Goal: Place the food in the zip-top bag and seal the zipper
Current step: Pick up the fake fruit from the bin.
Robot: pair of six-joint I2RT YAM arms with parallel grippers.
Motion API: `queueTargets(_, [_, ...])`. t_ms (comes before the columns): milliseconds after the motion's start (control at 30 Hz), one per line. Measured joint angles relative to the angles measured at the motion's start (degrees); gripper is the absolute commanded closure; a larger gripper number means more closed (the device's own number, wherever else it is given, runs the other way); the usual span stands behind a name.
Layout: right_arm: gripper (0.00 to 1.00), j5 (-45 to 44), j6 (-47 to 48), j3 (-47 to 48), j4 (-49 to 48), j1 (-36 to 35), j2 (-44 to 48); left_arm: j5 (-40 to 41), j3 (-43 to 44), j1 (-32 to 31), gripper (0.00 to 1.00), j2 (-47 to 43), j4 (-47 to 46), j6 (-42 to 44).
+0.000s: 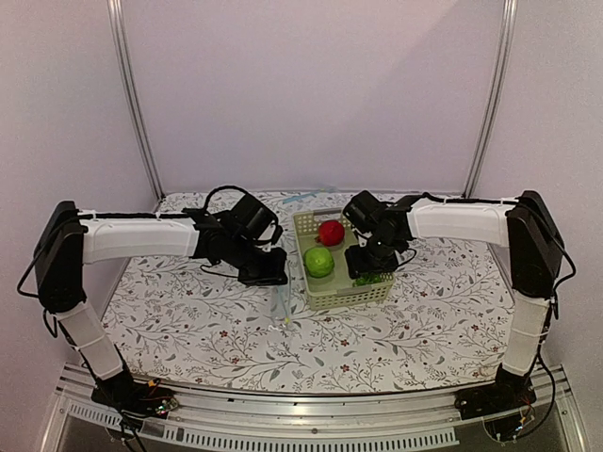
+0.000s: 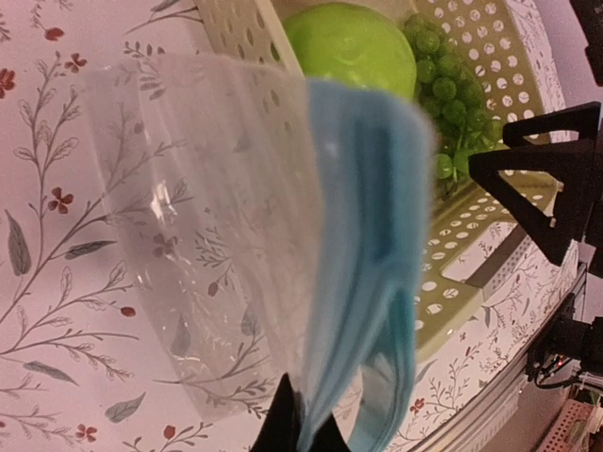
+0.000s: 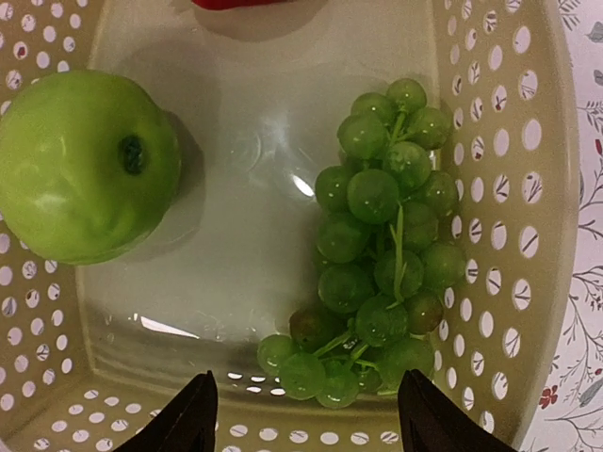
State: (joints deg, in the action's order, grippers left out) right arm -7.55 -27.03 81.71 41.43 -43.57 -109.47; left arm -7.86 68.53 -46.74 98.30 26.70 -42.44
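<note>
My right gripper goes down into the basket next, onto the stem at the near end of the bunch of grapes, and will close there, because the stem shows between the grapes.
My left gripper (image 1: pixel 269 273) (image 2: pixel 301 428) is shut on the blue zipper (image 2: pixel 372 254) of the clear zip-top bag (image 2: pixel 207 226), which hangs down beside the basket's left wall (image 1: pixel 283 306). In the pale green basket (image 1: pixel 306 226) lie the red pomegranate (image 1: pixel 331 232) at the back and the green apple (image 1: pixel 319 262) (image 3: pixel 85 165) in front of it. Only a sliver of the red pomegranate (image 3: pixel 236 3) shows in the right wrist view. My right gripper (image 1: pixel 369 270) (image 3: pixel 306 414) hovers open over the basket's right side, with nothing between its fingers.
A bunch of green grapes (image 3: pixel 382 254) (image 2: pixel 448 104) lies in the basket's right half, just below the right gripper. The perforated basket walls (image 3: pixel 513 245) close in on it. The basket stands on a flower-patterned tablecloth (image 1: pixel 188 320); two metal posts (image 1: pixel 132 94) rise at the back.
</note>
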Motion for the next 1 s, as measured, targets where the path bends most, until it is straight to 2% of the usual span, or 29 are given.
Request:
queueTargets(233, [0.29, -6.10, 0.81, 3.28, 1.79, 0.15, -4.87, -2.45, 0.00, 0.00, 1.00, 1.92, -2.45, -0.26])
queueTargets(333, [0.32, -8.13, 0.96, 3.98, 1.95, 0.13, -6.82, -3.45, 0.00, 0.02, 1.00, 2.14, -3.45, -0.48])
queueTargets(433, [0.44, -8.92, 0.98, 4.20, 1.62, 0.15, -8.79, -4.13, 0.00, 0.04, 1.00, 2.14, -4.33, -0.52])
queueTargets(567, [0.76, -8.68, 0.72, 4.20, 0.24, 0.28, -9.92, -4.85, -0.11, 0.04, 1.00, 1.86, -4.94, -0.59])
queueTargets(667, [0.91, -8.35, 0.70, 4.17, -0.63, 0.48, -9.86, -5.07, -0.63, 0.04, 1.00, 0.66, -5.01, -0.70])
queueTargets(833, [0.97, -7.82, -0.15, 2.49, -1.57, 0.79, -5.97, -6.14, -1.55, 0.07, 1.00, -2.80, -5.33, -1.22])
queueTargets(1000, [1.00, -6.84, -0.42, -0.72, -1.81, 1.66, 4.76, -8.33, -2.82, 0.17, 1.00, -4.44, -8.17, -2.67])
